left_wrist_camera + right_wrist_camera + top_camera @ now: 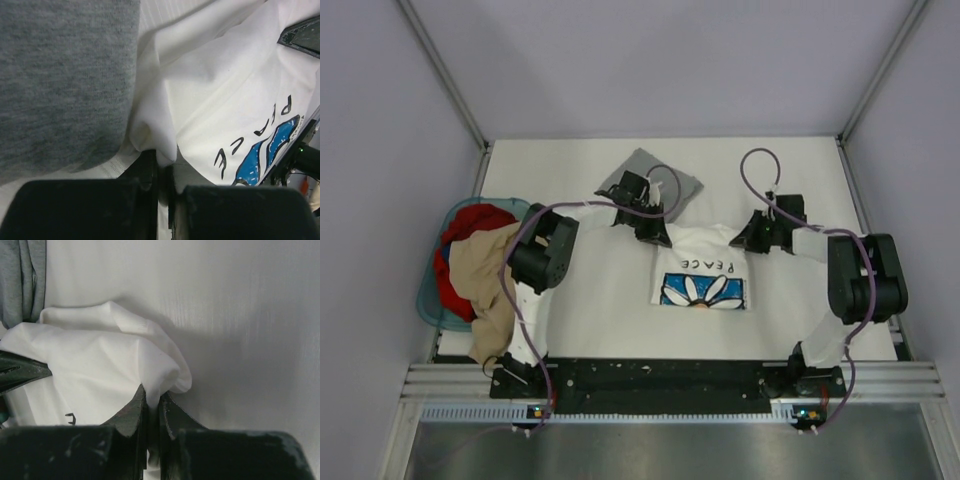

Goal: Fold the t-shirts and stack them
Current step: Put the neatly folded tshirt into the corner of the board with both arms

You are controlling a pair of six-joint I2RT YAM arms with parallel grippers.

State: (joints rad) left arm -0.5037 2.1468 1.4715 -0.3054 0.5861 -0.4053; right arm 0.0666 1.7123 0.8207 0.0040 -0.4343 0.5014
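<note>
The grey t-shirt lies folded, so I will lift my right gripper and carry it outward. I will then lower it and release the white corner over the grey t-shirt's nearest corner point(694, 187).
The white t-shirt point(705, 270) with a blue daisy print and dark lettering lies partly folded mid-table. My left gripper point(655, 232) is shut on its far left corner; the pinched white fold point(165, 150) shows between the jaws point(162, 167). My right gripper point(748, 240) is shut on its far right corner, the cloth point(155, 375) bunched above the jaws point(153, 400). The grey t-shirt point(650, 180) lies folded just behind the left gripper and fills the left of the left wrist view point(65, 80). A grey edge shows in the right wrist view point(22, 280).
A blue basket point(432, 300) at the table's left edge holds red and tan clothes point(485, 270), some hanging over its rim. Metal frame posts point(445, 70) rise at the table's far corners. The white table point(820, 190) extends right of the shirt.
</note>
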